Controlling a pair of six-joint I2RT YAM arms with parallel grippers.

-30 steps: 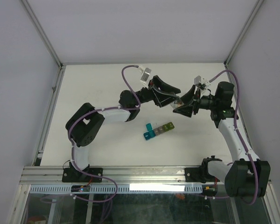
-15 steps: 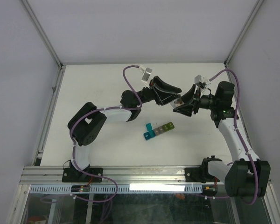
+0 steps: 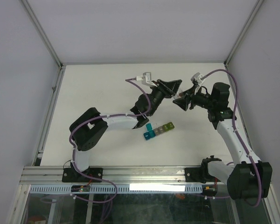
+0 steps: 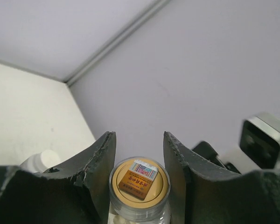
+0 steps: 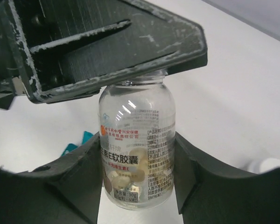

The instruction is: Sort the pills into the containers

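The left gripper's fingers lie only across the bottle's top, so I should next raise its body between them with my right gripper and release.
A small clear bottle [image 5: 137,149] with pale pills [image 5: 130,175] in its bottom is held off the table between both arms. My right gripper [image 5: 137,144] is shut on its body. My left gripper [image 4: 139,137] is shut on its tan cap [image 4: 139,181], its fingers [image 5: 112,46] lying across the bottle's top in the right wrist view. From above, the left gripper [image 3: 174,87] and right gripper [image 3: 182,100] meet at the back middle of the table. The containers [image 3: 158,130], a strip of blue, teal, grey and green cubes, lie in front of them.
A white cap [image 4: 41,160] of another bottle shows on the table beside the left fingers. A teal corner of the containers [image 5: 77,143] peeks past the right finger. The white table [image 3: 93,93] is bounded by metal rails and grey walls.
The left gripper has closed onto the bottle's cap. Both grippers have shifted a little toward the back of the table, and the left wrist has turned.
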